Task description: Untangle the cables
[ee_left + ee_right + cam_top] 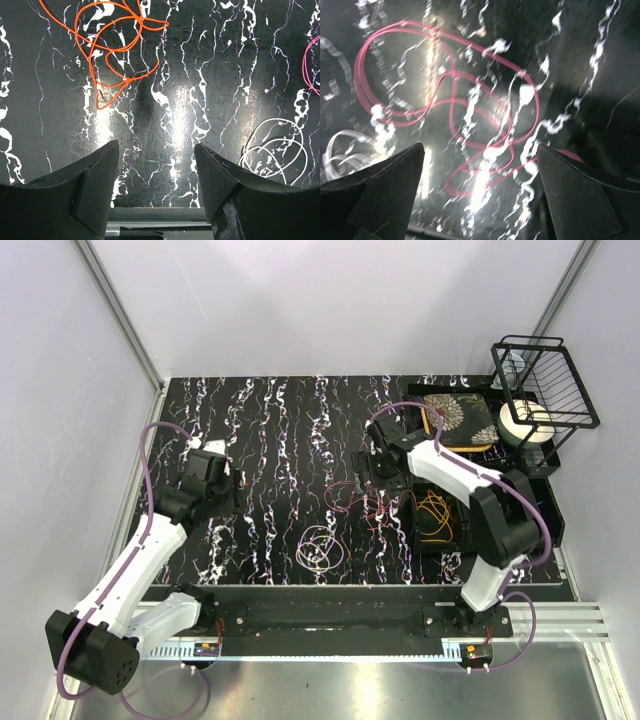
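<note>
My right gripper lowers next onto the red cable's crossing parts near the black tray.
A red cable (451, 102) lies in loose loops on the black marbled table (270, 420), directly under my right gripper (480, 148), which hangs open and empty above it. In the top view this red cable (362, 502) sits just below the right gripper (373, 468). A pale cable (320, 546) is coiled near the front centre, apart from the red one. My left gripper (156, 147) is open over bare table, with an orange cable (116, 50) ahead to its left and the pale cable (276, 150) to its right. Another orange cable (436, 516) rests in a black tray (448, 545).
A black wire rack (545, 380), a patterned pad (460, 418) and a white bowl (524, 424) stand at the back right. Grey walls close in the table on the left, back and right. A metal rail (330, 615) runs along the front edge.
</note>
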Controlling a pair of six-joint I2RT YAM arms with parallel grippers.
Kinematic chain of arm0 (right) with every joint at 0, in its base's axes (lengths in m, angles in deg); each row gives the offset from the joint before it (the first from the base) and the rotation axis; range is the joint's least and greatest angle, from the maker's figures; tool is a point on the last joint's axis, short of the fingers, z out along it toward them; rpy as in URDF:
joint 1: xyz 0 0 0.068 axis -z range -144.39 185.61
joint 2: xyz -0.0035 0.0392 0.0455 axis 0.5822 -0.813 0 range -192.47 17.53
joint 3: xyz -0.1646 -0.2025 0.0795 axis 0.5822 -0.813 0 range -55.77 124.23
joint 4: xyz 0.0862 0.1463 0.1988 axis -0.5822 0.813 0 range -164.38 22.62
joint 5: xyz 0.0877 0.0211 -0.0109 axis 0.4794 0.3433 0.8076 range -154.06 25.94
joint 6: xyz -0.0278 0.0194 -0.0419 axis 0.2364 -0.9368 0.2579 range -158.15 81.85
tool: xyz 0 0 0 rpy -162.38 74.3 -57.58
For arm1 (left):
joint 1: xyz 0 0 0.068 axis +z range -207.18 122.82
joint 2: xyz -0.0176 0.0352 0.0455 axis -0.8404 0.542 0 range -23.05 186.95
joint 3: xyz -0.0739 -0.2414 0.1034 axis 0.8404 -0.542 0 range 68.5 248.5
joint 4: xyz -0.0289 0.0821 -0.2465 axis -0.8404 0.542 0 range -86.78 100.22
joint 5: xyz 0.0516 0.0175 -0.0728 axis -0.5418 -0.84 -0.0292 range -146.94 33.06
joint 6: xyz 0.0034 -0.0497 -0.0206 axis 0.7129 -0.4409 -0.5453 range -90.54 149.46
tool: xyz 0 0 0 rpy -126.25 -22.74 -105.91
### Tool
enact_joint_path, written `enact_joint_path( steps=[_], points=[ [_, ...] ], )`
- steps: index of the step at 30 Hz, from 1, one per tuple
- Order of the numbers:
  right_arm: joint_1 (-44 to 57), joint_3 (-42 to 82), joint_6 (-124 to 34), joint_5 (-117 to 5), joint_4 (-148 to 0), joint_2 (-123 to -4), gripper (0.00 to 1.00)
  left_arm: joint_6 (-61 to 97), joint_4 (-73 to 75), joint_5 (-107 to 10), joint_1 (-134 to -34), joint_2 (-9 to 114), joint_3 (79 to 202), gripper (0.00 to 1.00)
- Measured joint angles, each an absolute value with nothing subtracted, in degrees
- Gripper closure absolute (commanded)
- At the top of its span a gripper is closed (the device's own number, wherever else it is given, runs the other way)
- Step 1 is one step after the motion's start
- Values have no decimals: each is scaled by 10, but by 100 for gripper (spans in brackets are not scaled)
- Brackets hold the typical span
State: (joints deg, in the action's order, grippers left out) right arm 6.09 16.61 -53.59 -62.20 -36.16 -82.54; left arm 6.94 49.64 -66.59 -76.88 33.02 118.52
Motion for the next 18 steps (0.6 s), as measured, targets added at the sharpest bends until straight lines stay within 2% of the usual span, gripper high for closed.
enact_joint_path(
  steps=[13, 15, 18],
  points=[
    [60, 197, -483, -693, -378, -931, 1, 70, 496, -666, -769, 330, 1185, 35],
    [60, 198, -482, -696, -382, -939, 3, 70, 496, -666, -769, 330, 1185, 35],
    [60, 199, -481, -694, -392, -941, 16, 70, 496, -666, -769, 331, 1185, 35]
  ],
)
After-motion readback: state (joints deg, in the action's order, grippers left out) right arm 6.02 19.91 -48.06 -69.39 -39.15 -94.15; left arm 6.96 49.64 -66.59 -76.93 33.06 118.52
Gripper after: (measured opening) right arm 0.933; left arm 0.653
